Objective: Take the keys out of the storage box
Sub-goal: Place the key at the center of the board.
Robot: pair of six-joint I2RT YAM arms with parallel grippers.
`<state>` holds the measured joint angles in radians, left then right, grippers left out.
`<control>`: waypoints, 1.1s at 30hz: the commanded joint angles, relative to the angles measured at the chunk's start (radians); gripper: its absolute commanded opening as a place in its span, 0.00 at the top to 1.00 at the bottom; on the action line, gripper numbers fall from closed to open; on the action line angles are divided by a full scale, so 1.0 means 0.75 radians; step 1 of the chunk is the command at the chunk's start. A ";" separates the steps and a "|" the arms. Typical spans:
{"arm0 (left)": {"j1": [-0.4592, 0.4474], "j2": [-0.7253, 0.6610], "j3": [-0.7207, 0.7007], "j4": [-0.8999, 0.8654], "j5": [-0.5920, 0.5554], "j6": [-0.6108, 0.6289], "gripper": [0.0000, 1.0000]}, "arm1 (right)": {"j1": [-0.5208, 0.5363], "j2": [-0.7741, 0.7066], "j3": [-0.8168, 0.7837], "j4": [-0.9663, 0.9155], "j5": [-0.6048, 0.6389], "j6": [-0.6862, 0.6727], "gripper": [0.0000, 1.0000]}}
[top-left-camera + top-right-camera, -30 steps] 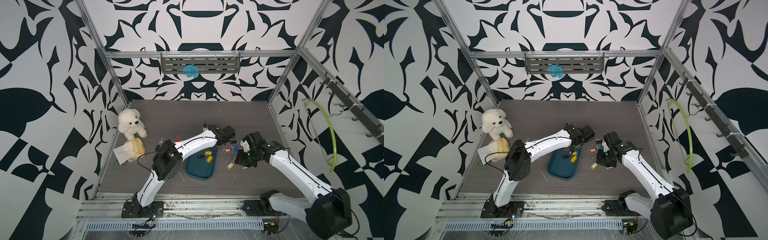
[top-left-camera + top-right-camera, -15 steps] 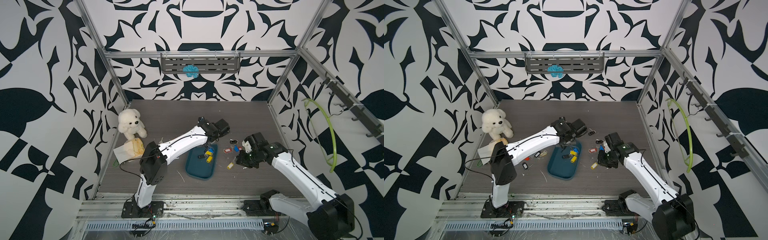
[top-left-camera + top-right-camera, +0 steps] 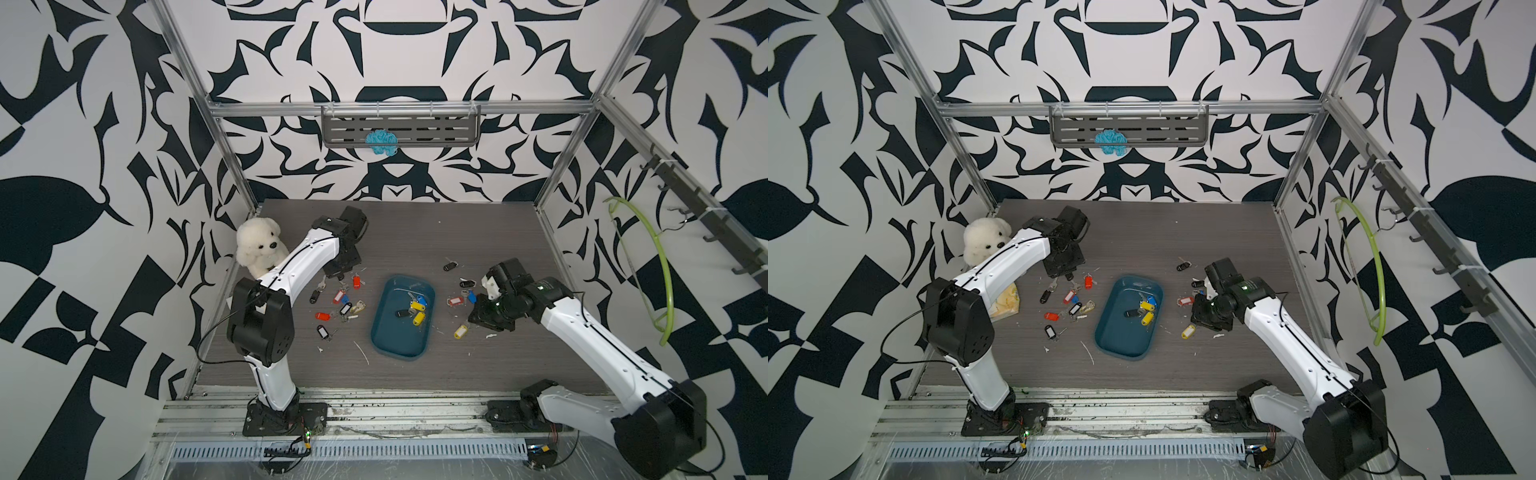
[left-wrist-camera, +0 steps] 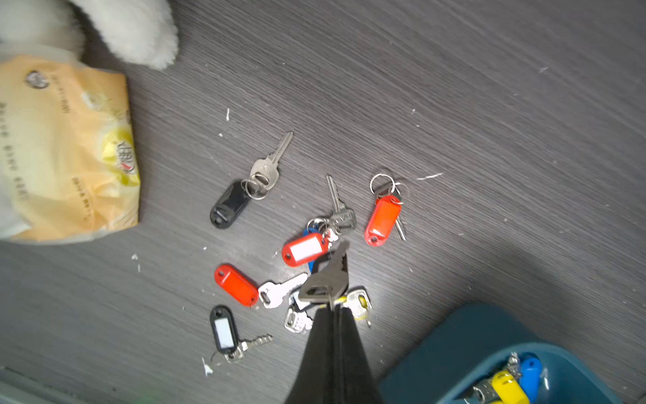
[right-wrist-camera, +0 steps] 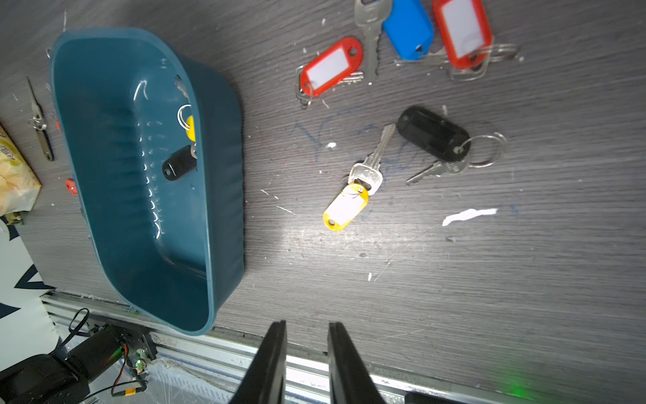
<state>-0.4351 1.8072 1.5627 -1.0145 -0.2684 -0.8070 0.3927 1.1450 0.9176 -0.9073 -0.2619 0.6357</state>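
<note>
The clear patch of bare tabletop beyond the pile is below my left gripper and outward of it, so I need to lower the gripper outward next and let go of the ring over that patch.
The storage box (image 3: pixel 397 347) is a shallow teal tray at mid-table, seen in both top views (image 3: pixel 1120 338). Inside it lie keys (image 3: pixel 415 309) with yellow, blue and black tags. More keys (image 3: pixel 338 303) are scattered on the table to its left and others (image 3: pixel 457 297) to its right. My left gripper (image 4: pixel 334 307) hangs above the left pile, shut on the ring of a dangling silver key (image 4: pixel 328 276). My right gripper (image 5: pixel 307 327) hovers low by the box's right side, open, with nothing between its fingers. A yellow-tagged key (image 5: pixel 346 206) lies on the table beyond it.
A white plush bear (image 3: pixel 257 247) and a yellow packet (image 4: pixel 63 150) sit at the left edge. A grey slotted shelf (image 3: pixel 436 129) with a blue tuft hangs on the back wall. A green hoop (image 3: pixel 648 266) hangs on the right wall. A metal rail (image 5: pixel 216 353) borders the table front.
My left arm has swung from above the storage box to the left, carrying a key over the left pile. My right gripper's jaws have parted a little.
</note>
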 commanded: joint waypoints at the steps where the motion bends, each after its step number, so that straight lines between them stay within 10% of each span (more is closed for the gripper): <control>1: 0.054 0.079 0.012 0.070 0.124 0.148 1.00 | 0.078 0.051 0.089 -0.009 0.075 0.056 0.72; 13: 0.235 0.338 0.111 0.134 0.243 0.258 0.98 | 0.258 0.313 0.316 0.006 0.148 0.110 0.69; 24: 0.276 0.329 0.169 0.165 0.210 0.355 0.22 | 0.376 0.455 0.463 -0.010 0.200 0.130 0.64; 33: 0.275 -0.091 -0.148 0.350 0.209 0.368 0.16 | 0.451 0.622 0.553 0.062 0.250 0.237 0.66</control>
<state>-0.2295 1.8858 1.5242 -0.8169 -0.1116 -0.5457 0.7174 1.5879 1.2987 -0.8810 -0.1104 0.7616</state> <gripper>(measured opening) 0.841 0.353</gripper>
